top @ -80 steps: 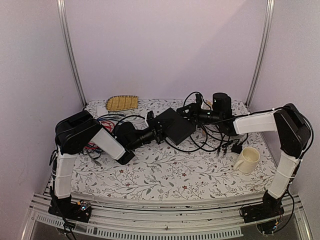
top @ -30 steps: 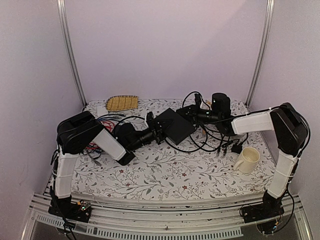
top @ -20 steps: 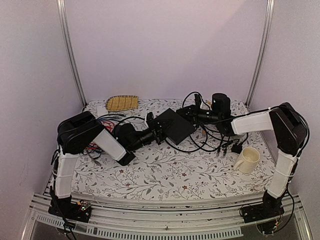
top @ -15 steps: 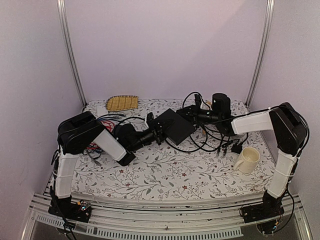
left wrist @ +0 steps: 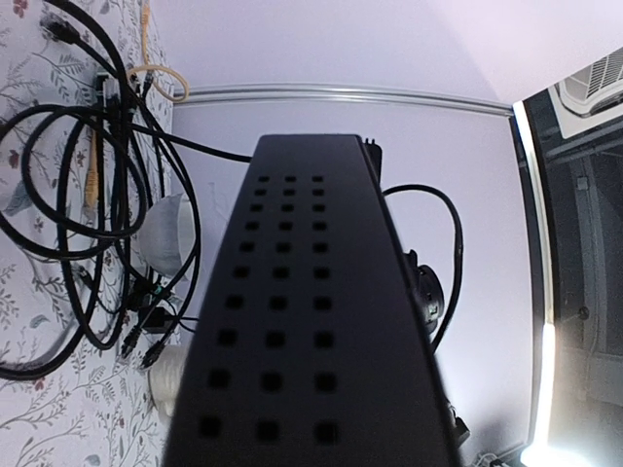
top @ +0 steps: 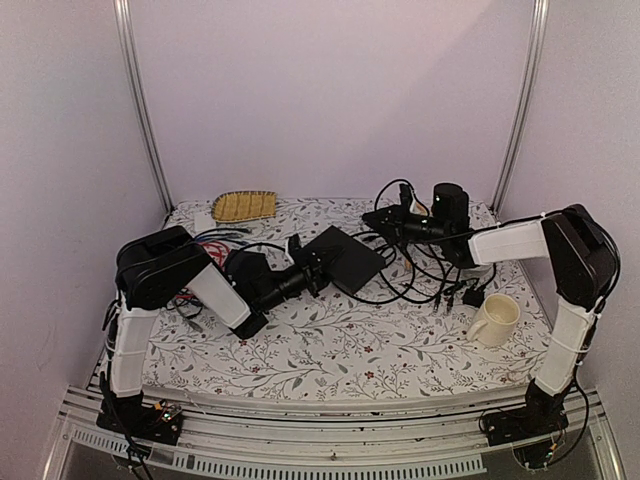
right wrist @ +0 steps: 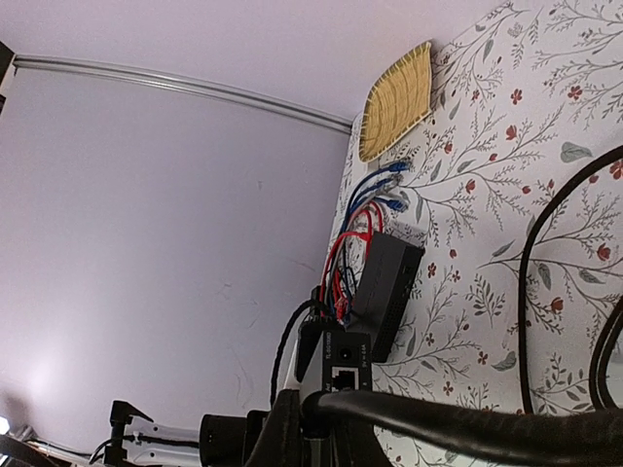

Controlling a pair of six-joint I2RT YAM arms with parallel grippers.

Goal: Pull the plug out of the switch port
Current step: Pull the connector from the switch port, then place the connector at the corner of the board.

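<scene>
The switch's port is empty. My right gripper needs to move away from the switch next, to the right in the top view, and release the cable by the tangle (top: 431,277).
The switch (top: 345,258) is a flat black box near the table's middle. My left gripper (top: 308,268) is shut on its left end. In the left wrist view its vented face (left wrist: 311,321) fills the frame and hides my fingers. My right gripper (top: 380,220) hovers to the back right of the switch, apart from it, shut on the end of a thick black cable (right wrist: 467,428). The plug itself is hidden in the grip. In the right wrist view the switch's end face (right wrist: 343,370) shows a socket with nothing in it.
A tangle of black cables (top: 430,275) lies right of the switch. A cream mug (top: 495,318) stands at the right. A yellow wicker tray (top: 245,205) sits at the back left. A second black box (right wrist: 389,277) with red and blue cables (top: 200,245) lies at the left.
The left gripper has drawn the switch left and toward the near edge. The right gripper has moved right and back with the cable. A gap has opened between them.
</scene>
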